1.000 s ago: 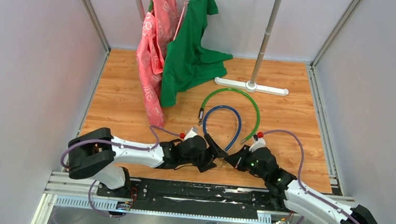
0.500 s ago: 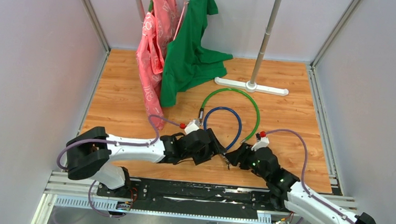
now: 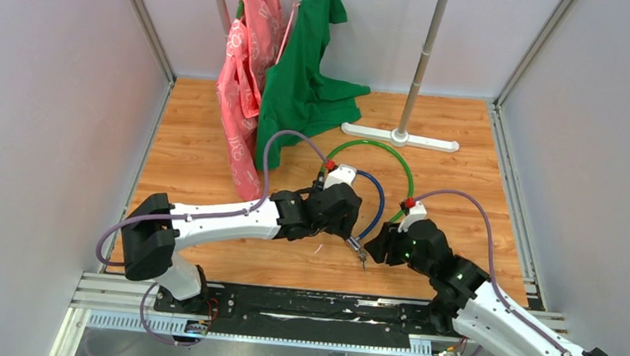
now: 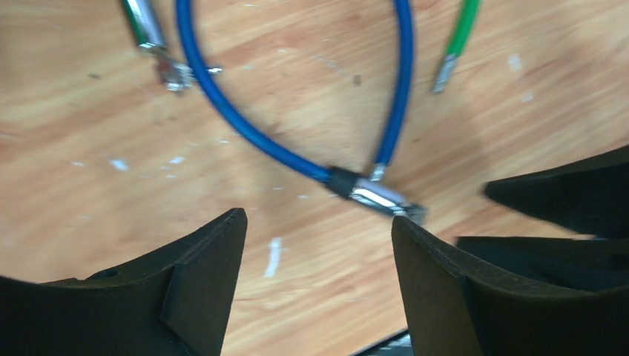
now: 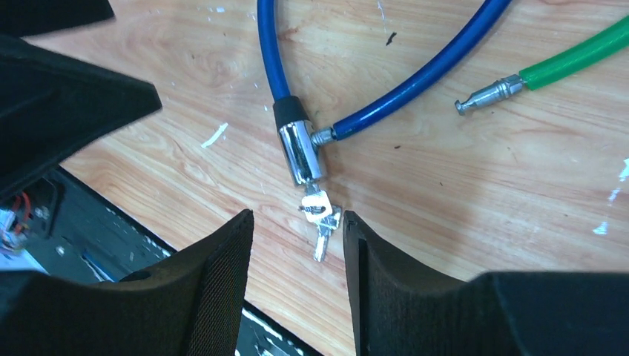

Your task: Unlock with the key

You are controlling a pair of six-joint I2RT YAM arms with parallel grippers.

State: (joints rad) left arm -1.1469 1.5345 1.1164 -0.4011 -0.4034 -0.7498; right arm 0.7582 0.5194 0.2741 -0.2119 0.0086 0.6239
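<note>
My right gripper should next move down and left in the top view, clear of the keys, because the lock body's black collar (image 5: pixel 288 109) lies below it that way.
The blue cable lock (image 5: pixel 415 74) lies looped on the wooden floor, its silver lock barrel (image 5: pixel 300 152) pointing toward the near edge. A small bunch of keys (image 5: pixel 320 216) sticks out of the barrel's end, one key in the keyhole. My right gripper (image 5: pixel 295 219) hovers open just short of the keys, touching nothing. My left gripper (image 4: pixel 317 222) is open and empty above the floor beside the barrel (image 4: pixel 374 196). From above, the keys (image 3: pixel 361 257) lie between the left gripper (image 3: pixel 348 231) and the right gripper (image 3: pixel 376 248). Whether the cable's pin sits inside the barrel I cannot tell.
A green cable lock (image 3: pixel 381 147) curls around the blue one, its loose pin end (image 5: pixel 482 96) lying right of the barrel. A clothes rack foot (image 3: pixel 398 137) and hanging red and green garments (image 3: pixel 301 85) stand at the back. The black base rail (image 5: pixel 89 245) borders the near edge.
My right gripper went from shut to open beside the keys. My left arm swung away from the near edge toward the blue loop, staying open.
</note>
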